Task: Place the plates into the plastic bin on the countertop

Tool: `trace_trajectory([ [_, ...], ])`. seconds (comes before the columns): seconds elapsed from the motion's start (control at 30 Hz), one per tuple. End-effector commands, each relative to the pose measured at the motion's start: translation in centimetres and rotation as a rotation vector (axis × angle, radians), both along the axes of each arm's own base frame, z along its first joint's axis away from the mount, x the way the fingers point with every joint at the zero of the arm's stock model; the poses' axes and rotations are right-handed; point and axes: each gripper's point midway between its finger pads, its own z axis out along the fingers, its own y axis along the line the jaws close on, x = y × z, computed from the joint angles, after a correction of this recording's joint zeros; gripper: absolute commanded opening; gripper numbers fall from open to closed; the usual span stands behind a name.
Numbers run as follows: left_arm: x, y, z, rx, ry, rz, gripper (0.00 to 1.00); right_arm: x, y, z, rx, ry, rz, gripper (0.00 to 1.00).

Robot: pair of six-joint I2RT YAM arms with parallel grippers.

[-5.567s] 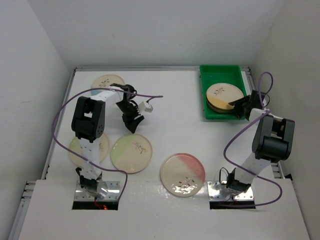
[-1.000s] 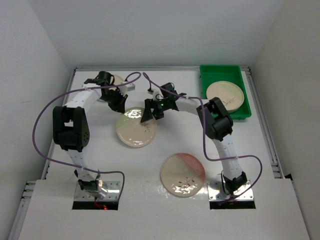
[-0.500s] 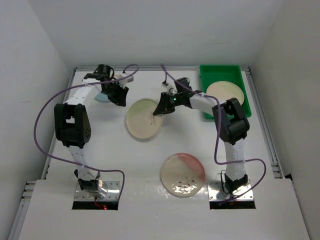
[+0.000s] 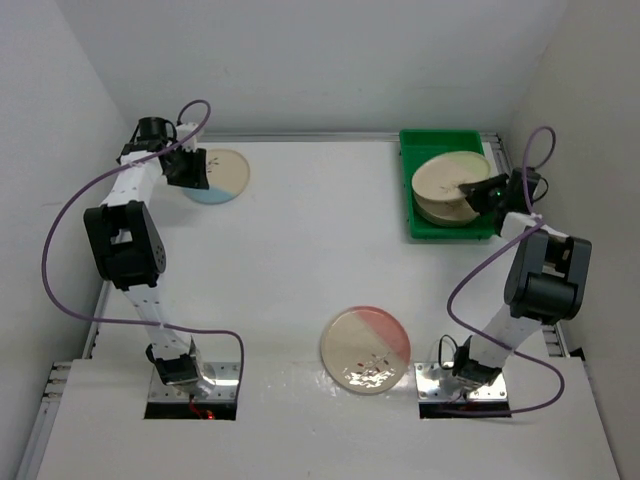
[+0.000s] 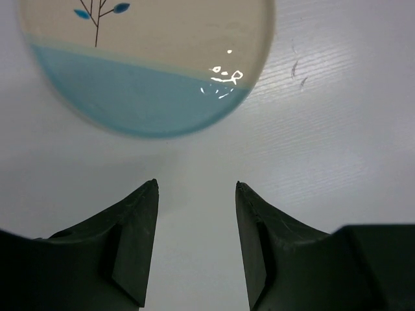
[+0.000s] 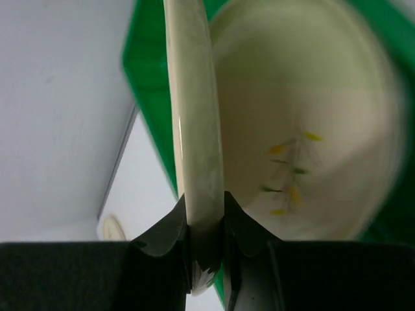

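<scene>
The cream plate hangs tilted above the stack of plates in the green bin, so my right gripper needs to move down toward the stack next and release the cream plate's rim.
My right gripper [image 4: 484, 193] is shut on the rim of a cream plate [image 4: 448, 172] and holds it tilted over the stack of plates [image 4: 440, 210] in the green plastic bin [image 4: 440, 138]. In the right wrist view the gripper [image 6: 206, 220] pinches the held plate's edge [image 6: 193, 116], with a yellow-sprig plate [image 6: 305, 162] in the bin [image 6: 146, 97] beneath. My left gripper [image 4: 188, 168] is open and empty, just left of a blue-segment plate [image 4: 218, 176] lying on the countertop; in the left wrist view the gripper [image 5: 196, 194] sits short of that plate [image 5: 142, 71]. A pink-segment plate [image 4: 366, 348] lies near the front.
White walls close in the countertop [image 4: 300, 250] on the left, back and right. The bin sits in the back right corner. Purple cables loop from both arms over the sides of the table.
My right gripper has carried the plate from the middle of the countertop over into the bin. My left gripper has moved back and left to the blue-segment plate's left edge.
</scene>
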Motion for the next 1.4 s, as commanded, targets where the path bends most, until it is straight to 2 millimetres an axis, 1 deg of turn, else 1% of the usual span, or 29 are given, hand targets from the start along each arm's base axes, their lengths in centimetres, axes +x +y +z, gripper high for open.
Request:
trace_trajectory([
  [0.0, 1.2, 1.7, 0.5, 0.005, -0.026, 0.083, 0.54, 1.0, -0.4, 3.4, 0.041, -0.126, -0.057, 0.0],
  [0.1, 1.1, 2.4, 0.1, 0.011, -0.015, 0.1, 0.54, 0.7, -1.5, 1.7, 0.034, -0.079, -0.089, 0.0],
  [0.23, 1.1, 2.7, -0.4, 0.025, -0.003, 0.112, 0.54, -0.1, -1.6, -0.7, 0.042, 0.016, -0.098, 0.02],
  [0.27, 1.0, 3.3, -0.4, 0.025, -0.003, 0.122, 0.55, -0.4, -1.8, -1.1, 0.027, 0.036, -0.107, 0.1],
  [0.3, 1.0, 3.5, -0.5, 0.035, -0.002, 0.13, 0.55, -0.7, -1.7, -1.4, 0.023, 0.053, -0.111, 0.13],
  [0.33, 0.9, 4.2, -0.5, 0.043, 0.0, 0.147, 0.55, -1.9, -1.9, -2.4, 0.012, 0.118, -0.134, 0.18],
  [0.37, 1.1, 4.2, -0.9, 0.043, 0.0, 0.147, 0.55, -2.3, -2.3, -2.8, -0.014, 0.145, -0.155, 0.35],
  [0.4, 1.0, 4.8, -0.9, 0.045, 0.004, 0.171, 0.55, -3.0, -2.5, -3.2, -0.035, 0.184, -0.171, 0.43],
  [0.47, 1.2, 5.4, -1.5, 0.043, 0.015, 0.18, 0.55, -4.1, -2.7, -4.3, -0.069, 0.261, -0.178, 0.51],
  [0.53, 1.3, 5.9, -1.1, 0.039, 0.006, 0.199, 0.56, -4.8, -2.6, -4.9, -0.097, 0.322, -0.159, 0.59],
  [0.57, 1.3, 5.9, -1.7, 0.037, 0.018, 0.199, 0.56, -5.2, -3.0, -5.0, -0.132, 0.365, -0.159, 0.63],
  [0.6, 1.5, 6.0, -1.4, 0.038, 0.009, 0.199, 0.56, -5.4, -3.1, -5.5, -0.142, 0.391, -0.157, 0.64],
  [0.67, 1.5, 6.0, -1.8, 0.037, 0.018, 0.199, 0.56, -6.0, -2.9, -5.4, -0.21, 0.441, -0.12, 0.66],
  [0.73, 2.1, 6.3, -1.4, 0.053, 0.003, 0.196, 0.56, -6.1, -4.2, -4.5, -0.33, 0.482, -0.151, 0.66],
  [0.77, 1.9, 7.0, -1.4, 0.061, 0.005, 0.212, 0.56, -6.3, -3.3, -3.9, -0.39, 0.507, -0.112, 0.67],
  [0.83, 2.4, 7.1, -1.2, 0.063, -0.006, 0.212, 0.56, -7.4, -5.4, -3.1, -0.537, 0.58, -0.167, 0.7],
  [0.87, 2.3, 7.6, -1.7, 0.062, 0.003, 0.221, 0.57, -8.0, -4.7, -3.4, -0.577, 0.621, -0.141, 0.71],
  [0.9, 2.6, 7.8, -1.9, 0.07, 0.007, 0.228, 0.57, -8.2, -5.9, -2.4, -0.638, 0.645, -0.178, 0.71],
  [0.93, 2.7, 8.3, -1.5, 0.065, -0.003, 0.245, 0.57, -8.5, -6.0, -2.5, -0.654, 0.669, -0.179, 0.72],
  [1.0, 2.9, 8.8, -3.0, 0.075, 0.026, 0.266, 0.58, -8.4, -6.0, -2.5, -0.674, 0.684, -0.158, 0.72],
  [1.03, 3.3, 9.4, -3.1, 0.067, 0.019, 0.288, 0.59, -8.4, -6.0, -2.6, -0.672, 0.684, -0.156, 0.72],
  [1.07, 3.8, 9.7, -3.1, 0.065, 0.007, 0.312, 0.59, -8.3, -5.7, -2.5, -0.671, 0.678, -0.145, 0.72],
  [1.1, 3.8, 10.6, -3.8, 0.068, 0.017, 0.342, 0.6, -7.9, -5.5, -2.1, -0.68, 0.648, -0.137, 0.72],
  [1.13, 4.7, 10.8, -4.2, 0.06, 0.008, 0.353, 0.63, -7.6, -4.9, -1.8, -0.686, 0.625, -0.116, 0.72],
  [1.17, 4.8, 11.4, -4.8, 0.053, 0.016, 0.369, 0.63, -7.1, -4.6, -1.5, -0.698, 0.593, -0.103, 0.72],
  [1.2, 5.2, 11.4, -5.3, 0.045, 0.021, 0.379, 0.63, -6.3, -3.5, -0.4, -0.714, 0.535, -0.083, 0.72],
  [1.23, 5.7, 11.6, -6.7, 0.037, 0.037, 0.386, 0.63, -5.8, -3.3, -0.1, -0.744, 0.507, -0.055, 0.72],
  [1.3, 6.3, 10.5, -7.8, -0.02, 0.044, 0.343, 0.64, -5.0, -1.8, 0.9, -0.771, 0.455, -0.017, 0.72],
  [1.37, 6.8, 9.4, -8.6, -0.082, 0.051, 0.312, 0.64, -4.4, -1.3, 2.1, -0.808, 0.424, -0.003, 0.72],
])
